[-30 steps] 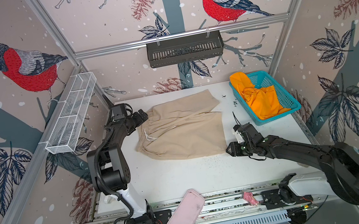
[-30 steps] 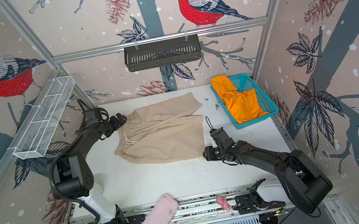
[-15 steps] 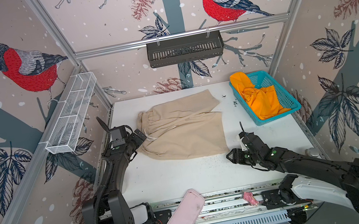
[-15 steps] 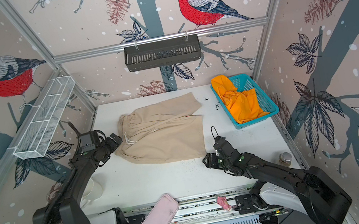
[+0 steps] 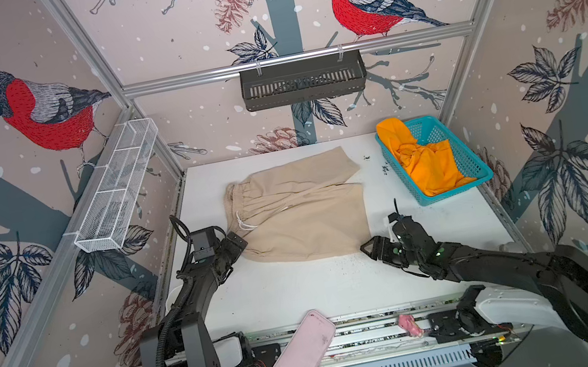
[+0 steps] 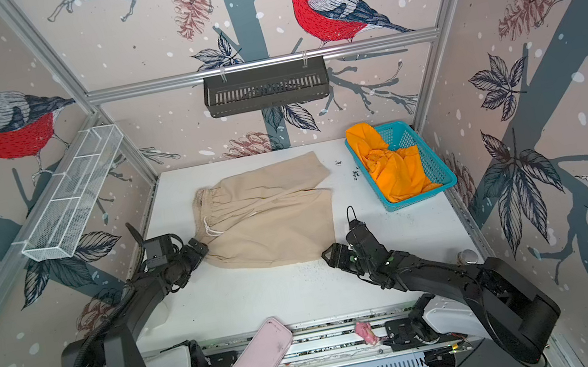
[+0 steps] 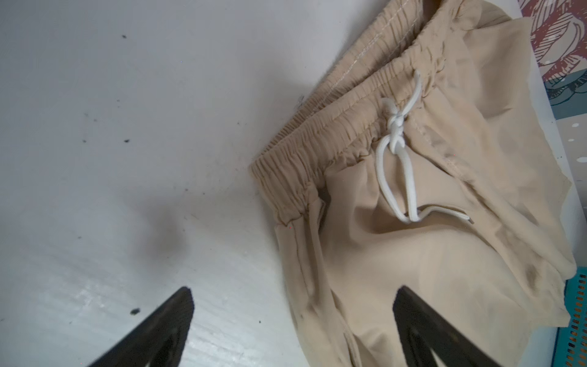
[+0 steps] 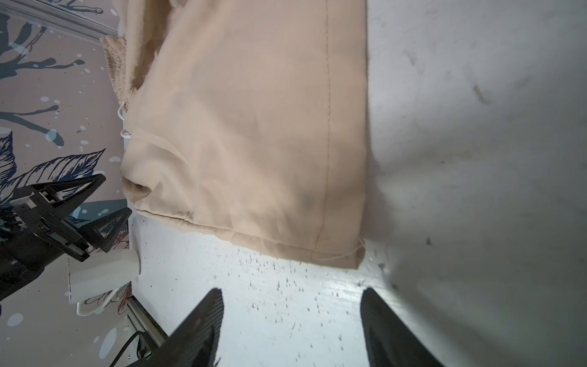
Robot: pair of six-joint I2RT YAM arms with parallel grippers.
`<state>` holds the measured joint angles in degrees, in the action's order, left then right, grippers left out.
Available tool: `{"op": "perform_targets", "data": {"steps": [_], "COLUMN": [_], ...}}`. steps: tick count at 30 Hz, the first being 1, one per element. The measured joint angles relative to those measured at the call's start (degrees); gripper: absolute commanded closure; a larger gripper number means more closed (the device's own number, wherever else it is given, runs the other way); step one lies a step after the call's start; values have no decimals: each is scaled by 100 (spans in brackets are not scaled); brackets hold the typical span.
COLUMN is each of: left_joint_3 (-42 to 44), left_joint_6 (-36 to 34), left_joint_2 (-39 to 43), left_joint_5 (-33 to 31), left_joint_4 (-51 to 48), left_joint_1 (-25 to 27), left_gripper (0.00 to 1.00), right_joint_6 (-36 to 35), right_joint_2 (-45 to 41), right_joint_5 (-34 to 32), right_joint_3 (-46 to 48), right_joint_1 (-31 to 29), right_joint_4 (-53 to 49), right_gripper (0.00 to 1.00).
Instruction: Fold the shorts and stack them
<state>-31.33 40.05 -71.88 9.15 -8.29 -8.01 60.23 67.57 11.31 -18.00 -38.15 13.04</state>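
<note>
The near corner of the beige shorts' leg hem [image 8: 347,253] lies flat on the tabletop below my fingers, so my right gripper will move down onto it next, still open.
The beige shorts [image 5: 297,208] [image 6: 269,213] lie spread flat mid-table, waistband and white drawstring [image 7: 395,152] toward the left. The orange shorts [image 5: 428,165] [image 6: 396,170] sit crumpled in the teal basket [image 5: 453,193] [image 6: 417,198] at the back right. My left gripper [image 5: 237,243] [image 6: 199,248] [image 7: 293,290] is open at the near-left corner of the beige pair, one finger above cloth and one above table, holding nothing. My right gripper [image 5: 373,246] [image 6: 331,255] [image 8: 292,290] is open over bare table, just short of the near-right hem corner [image 8: 355,257].
A pink case [image 5: 300,355] and a small pink item [image 5: 409,325] rest on the front rail. A black basket [image 5: 303,81] hangs on the back wall. A white wire shelf [image 5: 117,187] runs along the left wall. Dark specks dot the table near the hem.
My left gripper has moved along the waistband from its far end toward the front, staying open. The right jaws have spread wider beside the hem corner. The beige shorts lie much as before.
</note>
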Motion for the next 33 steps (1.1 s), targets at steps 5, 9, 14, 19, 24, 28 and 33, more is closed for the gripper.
{"op": "perform_targets", "data": {"steps": [5, 9, 14, 19, 24, 28, 33], "left_joint_3": [155, 258, 328, 350, 343, 245, -2], "left_joint_6": [57, 160, 247, 238, 181, 50, -103], "left_joint_2": [-369, -573, -785, -942, -1040, -1121, -1069], "left_joint_5": [66, 179, 249, 260, 282, 280, 264], "left_joint_4": [527, 1252, 1875, 2100, 1974, 1912, 1541], "left_joint_1": [0, 0, 0, -2, 0, 0, 20], "left_gripper": [2, 2, 4, 34, 90, 100, 100], "right_joint_6": [2, 2, 4, -214, -671, -997, -1360], "right_joint_2": [426, 726, 815, 1032, 935, 750, 413], "right_joint_5": [20, -28, -284, -420, -656, -890, -1134], "right_joint_3": [-35, -92, -4, -282, -588, -774, -859], "right_joint_1": [28, 33, 42, 79, 81, 63, 35], "right_joint_4": [293, 549, 728, 612, 256, -103, -573], "right_gripper": [32, 47, 73, 96, 98, 98, 98]}}
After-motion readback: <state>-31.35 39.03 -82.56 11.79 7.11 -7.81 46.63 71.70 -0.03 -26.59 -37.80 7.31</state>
